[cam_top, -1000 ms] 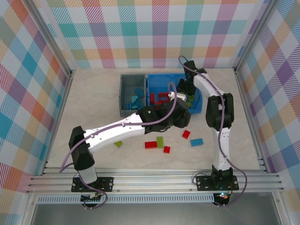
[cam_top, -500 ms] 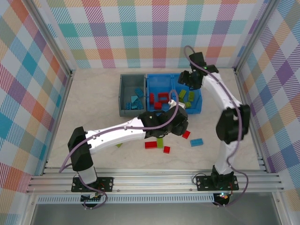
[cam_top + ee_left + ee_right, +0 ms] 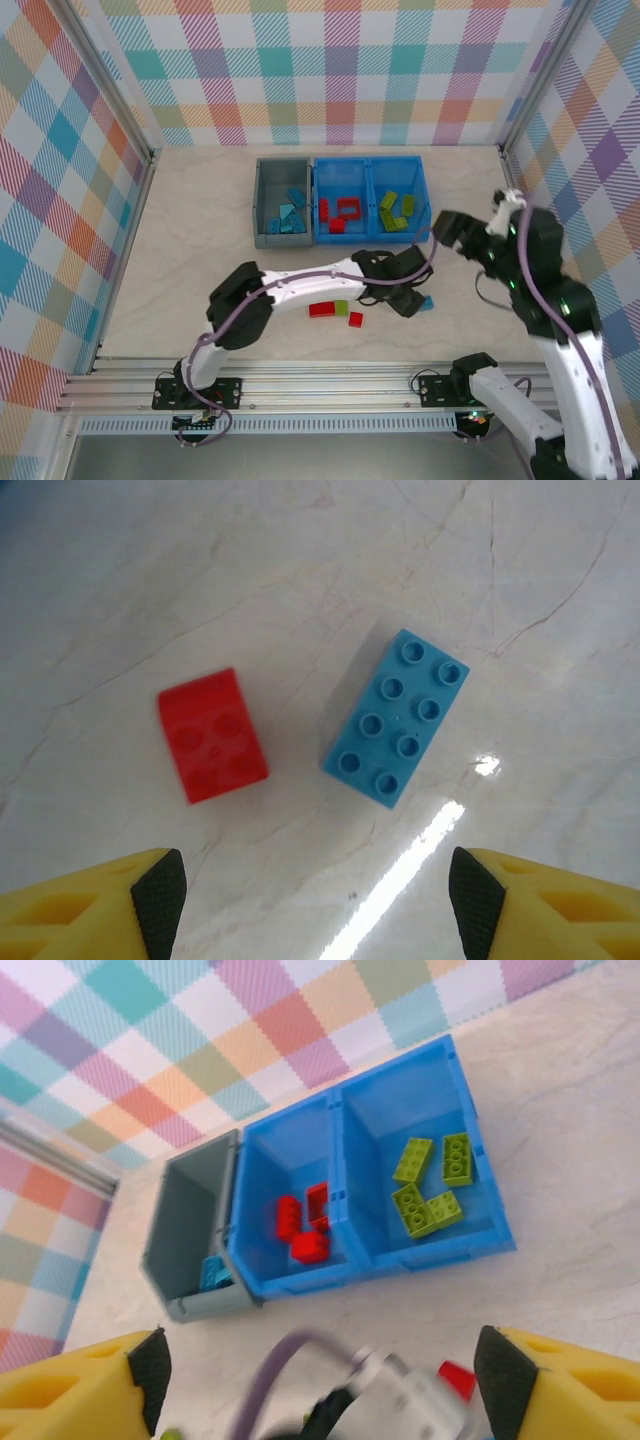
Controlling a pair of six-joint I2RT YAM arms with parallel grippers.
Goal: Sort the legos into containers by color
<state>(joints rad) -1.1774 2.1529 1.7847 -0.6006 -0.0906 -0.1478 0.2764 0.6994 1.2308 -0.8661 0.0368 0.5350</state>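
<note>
The light blue brick (image 3: 426, 303) (image 3: 397, 718) lies at a slant to my open fingertips, so my left gripper will turn next while it goes down onto the brick.
My left gripper (image 3: 317, 900) hangs open above the table, nothing between its fingers; a small red brick (image 3: 212, 735) and a light blue brick (image 3: 397, 718) lie just ahead of it. In the top view the left gripper (image 3: 406, 292) hovers beside that light blue brick (image 3: 427, 302). My right gripper (image 3: 322, 1380) is open and empty, raised high near the blue bin's right end (image 3: 441, 228). The grey bin (image 3: 262, 205) holds light blue bricks. The blue bin (image 3: 368, 235) holds red bricks (image 3: 305, 1225) in its left compartment and green bricks (image 3: 430, 1185) in its right.
A red brick (image 3: 322, 309), a green brick (image 3: 341, 308) and a small red brick (image 3: 355, 320) lie on the table in front of the bins, under my stretched left arm. Metal frame rails run along the table's sides and near edge.
My right arm has pulled back from over the blue bin and risen toward the camera. My left gripper has moved right and nearer, over the red and light blue bricks.
</note>
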